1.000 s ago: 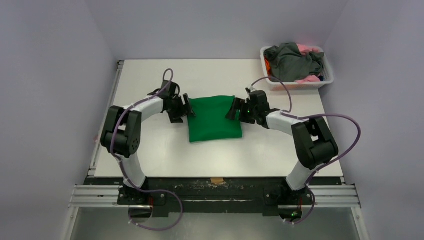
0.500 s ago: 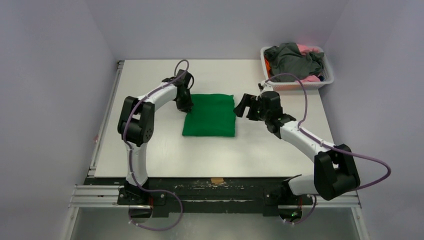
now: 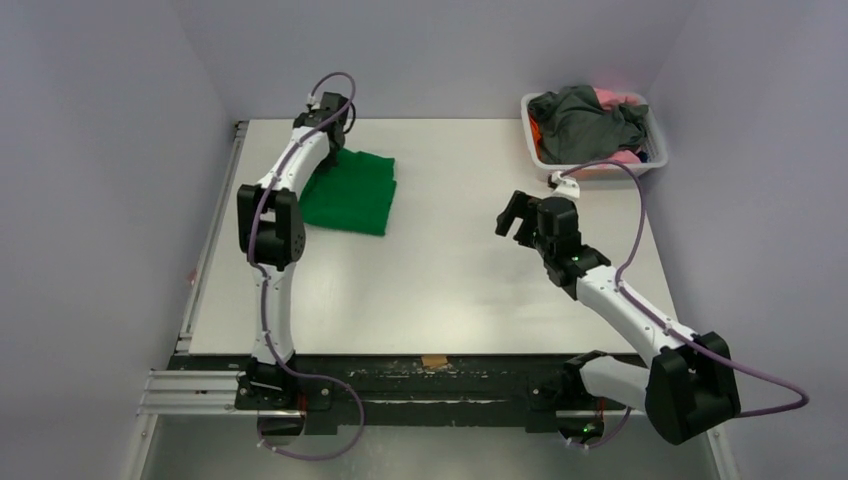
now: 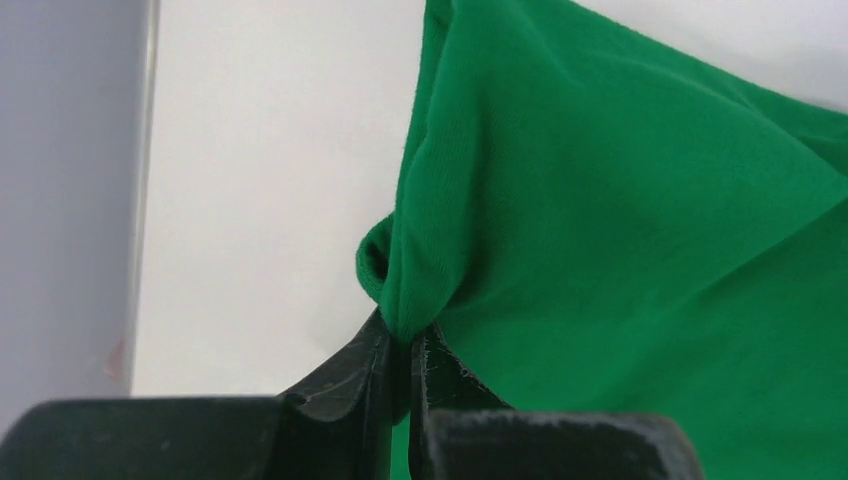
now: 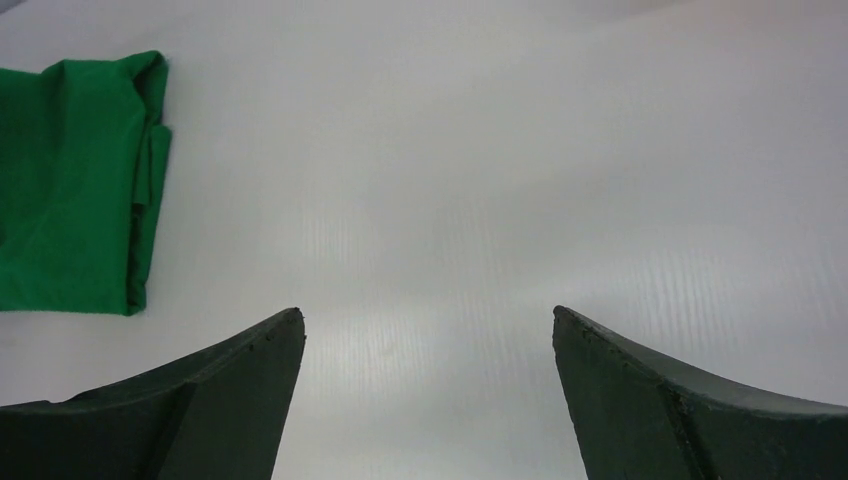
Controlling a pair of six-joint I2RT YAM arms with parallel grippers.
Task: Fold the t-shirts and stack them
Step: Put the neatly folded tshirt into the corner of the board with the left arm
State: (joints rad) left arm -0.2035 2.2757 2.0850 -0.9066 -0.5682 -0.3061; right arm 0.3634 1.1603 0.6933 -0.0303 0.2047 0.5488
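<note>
I will next slide the green t-shirt [image 3: 352, 192] with my left gripper to the left in the top view and slightly outward, and let it go on the bare table by the metal bar [image 3: 263, 145].
The folded bright green t-shirt [image 3: 352, 192] lies at the table's far left. My left gripper [image 3: 335, 152] is shut on its left edge, the cloth bunched between the jaws in the left wrist view. My right gripper [image 3: 516, 215] stands open over bare table right of centre, nothing between its fingertips. The right wrist view shows the right gripper [image 5: 428, 318] open and the green t-shirt [image 5: 70, 190] far off to its left. More t-shirts, dark grey [image 3: 585, 118] and pink [image 3: 615, 98] among them, are heaped in the basket.
A white slatted basket [image 3: 655, 130] sits at the table's far right corner. The table's left edge has a metal rail [image 3: 215, 230] close to the green shirt. Purple cables loop off both arms.
The left gripper closed on the green shirt's edge and dragged it from the table's middle to the far left. The right gripper let go and drew back to the right.
</note>
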